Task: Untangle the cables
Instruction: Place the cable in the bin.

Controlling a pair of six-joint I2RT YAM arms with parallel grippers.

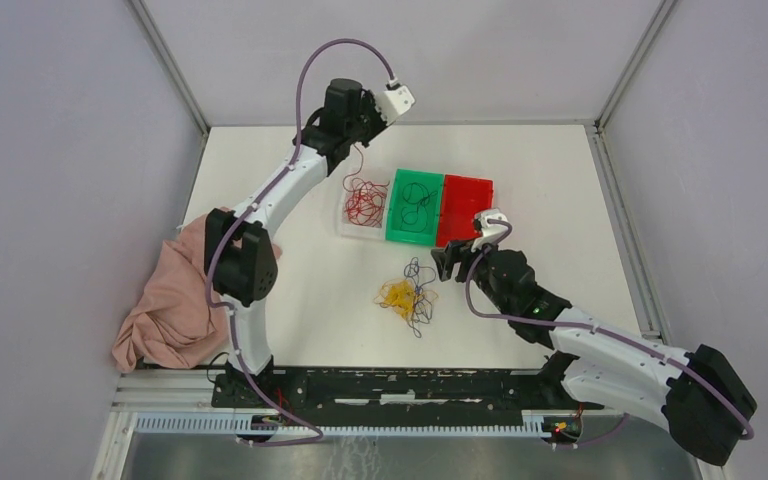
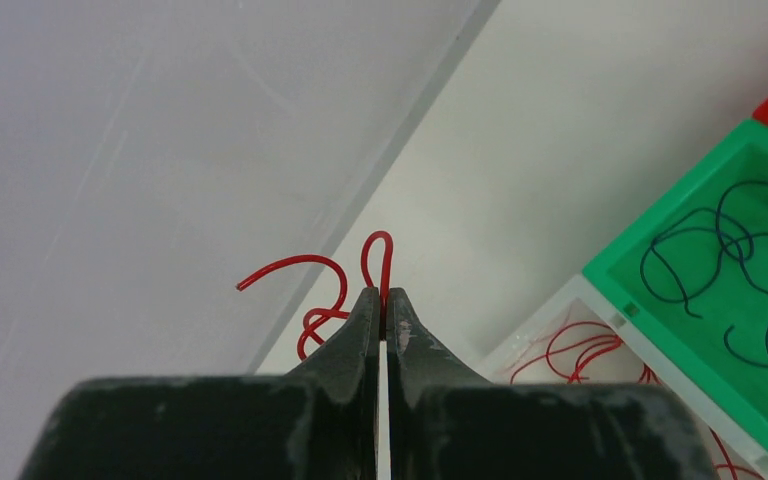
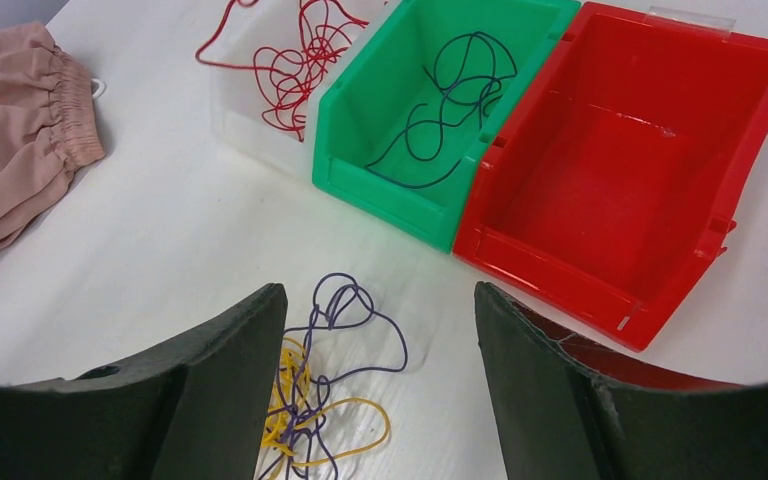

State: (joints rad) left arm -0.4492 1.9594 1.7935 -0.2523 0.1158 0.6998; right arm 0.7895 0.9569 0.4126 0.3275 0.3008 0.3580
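Note:
The clear bin (image 1: 350,222) (image 2: 588,352) is nearer my base than my left gripper is, so my left gripper will next move back over it and release the red cable there.
My left gripper (image 1: 358,143) (image 2: 384,300) is shut on a red cable (image 2: 378,255), held above the far end of a clear bin (image 1: 350,222) that holds more red cables (image 1: 365,200) (image 3: 295,60). The held strand hangs down towards that bin. A green bin (image 1: 392,235) (image 3: 360,160) holds dark blue cables (image 2: 730,250) (image 3: 450,90). A red bin (image 1: 465,208) (image 3: 630,150) is empty. A tangle of yellow and dark blue cables (image 1: 407,295) (image 3: 330,380) lies on the table. My right gripper (image 1: 447,262) (image 3: 380,330) is open and empty just above and to the right of the tangle.
A pink cloth (image 1: 175,300) (image 3: 20,130) is heaped at the table's left edge beside the left arm. The three bins stand side by side at mid-table. Enclosure walls and metal frame posts (image 1: 175,70) ring the table. A black rail (image 1: 390,385) runs along the near edge.

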